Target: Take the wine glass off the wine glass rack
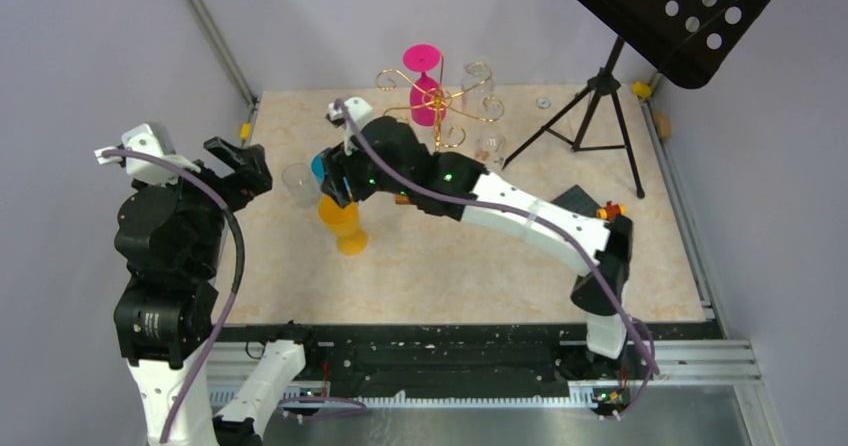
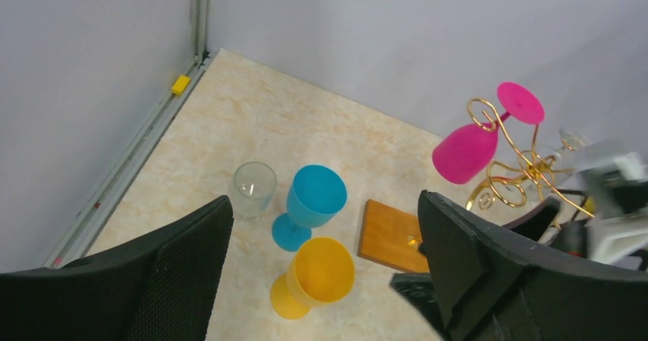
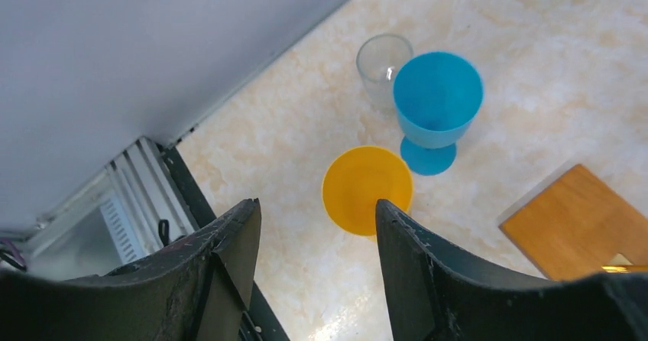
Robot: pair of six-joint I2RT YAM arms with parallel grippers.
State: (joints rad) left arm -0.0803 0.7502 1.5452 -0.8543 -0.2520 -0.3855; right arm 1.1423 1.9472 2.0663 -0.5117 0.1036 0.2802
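Next, my right gripper swings to the right in the top view and turns onto that glass's foot, because the nearer clear glass hangs upside down.
The gold wire wine glass rack [image 1: 447, 106] stands at the back of the table on its wooden base [image 2: 390, 234]. A pink wine glass [image 1: 428, 91] hangs upside down on it, and clear glasses [image 1: 478, 74] hang on its right side. A yellow wine glass [image 1: 345, 224] stands upright on the table, just beside a blue wine glass [image 2: 315, 199]. My right gripper [image 3: 315, 207] hovers above the yellow glass, open, with nothing between its fingers. My left gripper [image 1: 240, 161] is raised at the left side, wide open and holding nothing.
A clear tumbler [image 1: 298, 182] stands left of the blue glass. A black tripod music stand [image 1: 600, 106] fills the back right corner. Walls close off the left and the back. A yellow block [image 2: 181, 84] sits on the left rail.
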